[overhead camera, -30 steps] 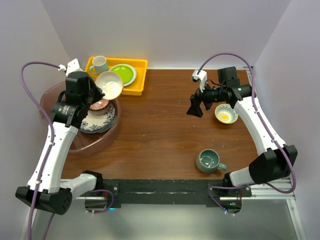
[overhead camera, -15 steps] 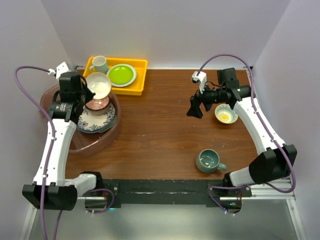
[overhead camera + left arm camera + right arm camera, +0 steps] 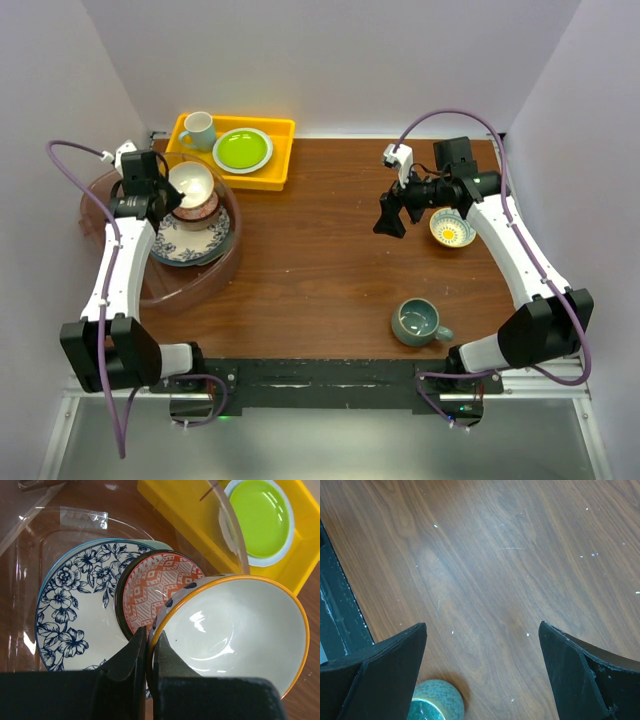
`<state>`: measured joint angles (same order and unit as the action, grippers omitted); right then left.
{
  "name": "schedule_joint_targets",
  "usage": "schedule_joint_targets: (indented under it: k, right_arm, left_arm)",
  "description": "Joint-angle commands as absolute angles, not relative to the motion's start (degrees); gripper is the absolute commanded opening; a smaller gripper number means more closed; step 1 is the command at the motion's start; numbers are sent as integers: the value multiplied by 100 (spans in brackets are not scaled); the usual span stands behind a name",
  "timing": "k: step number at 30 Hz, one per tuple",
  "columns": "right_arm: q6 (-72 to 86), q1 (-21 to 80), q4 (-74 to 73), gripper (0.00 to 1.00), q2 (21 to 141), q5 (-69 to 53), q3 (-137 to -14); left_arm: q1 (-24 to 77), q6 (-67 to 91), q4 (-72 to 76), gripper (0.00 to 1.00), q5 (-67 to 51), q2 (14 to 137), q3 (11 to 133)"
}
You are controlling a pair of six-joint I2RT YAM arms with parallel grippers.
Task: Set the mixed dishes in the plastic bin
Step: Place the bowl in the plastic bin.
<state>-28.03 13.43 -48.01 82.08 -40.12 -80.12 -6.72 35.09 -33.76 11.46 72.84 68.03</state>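
Note:
My left gripper carries the cream bowl down into the empty reddish bowl beneath next, then lets go of the cream bowl's rim.
The round pinkish plastic bin [image 3: 118, 186] stands at the table's left. Inside lie a blue floral plate [image 3: 186, 247] and a small reddish bowl [image 3: 203, 211]. My left gripper [image 3: 166, 196] is shut on the rim of a cream bowl [image 3: 191, 182] with an orange edge, over the reddish bowl. The left wrist view shows the jaws [image 3: 149, 645] pinching that cream bowl [image 3: 235, 630] beside the reddish bowl [image 3: 150, 592] and the plate [image 3: 70, 610]. My right gripper [image 3: 389, 216] hangs open over bare wood. A teal mug [image 3: 416, 321] stands near the front edge, with its rim [image 3: 436, 701] in the right wrist view.
A yellow tray [image 3: 284, 126] at the back holds a pale blue mug [image 3: 197, 128] and a lime-green plate [image 3: 244, 150]. A small white bowl with a yellow pattern [image 3: 452, 229] sits under the right forearm. The bin's clear wall [image 3: 225, 525] rises between cream bowl and yellow tray.
My left gripper has carried the cream bowl left and down, further inside the bin, to above the reddish bowl. The right arm has stayed put.

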Motion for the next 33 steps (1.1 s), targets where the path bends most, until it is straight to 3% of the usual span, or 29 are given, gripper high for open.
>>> schedule_joint_targets:
  k: [1,11,18,27,33]
  right_arm:
    - [-2733,1327,-4667,98,7989,-4192,-8016]
    - [-2716,1327,-4684,98,8024,-4192,-8007]
    - [-2707,1327,-4676,98,8007,-4175,-7989]
    - [-2716,1327,-4667,98,7945,-4184,-7980]
    - [-2742,1327,-4684,98,7928,-4113,-7989]
  left_arm:
    - [-835,3349,-2628,0,949,7479,6759]
    - [-949,3208,-2443,0,817,8147,6855]
    - [-949,3146,-2628,7,896,8402,6934]
    - [-941,3076,-2803,33,914,8464,7005]
    - [-958,3041,-2971,57,940,8341,7066]
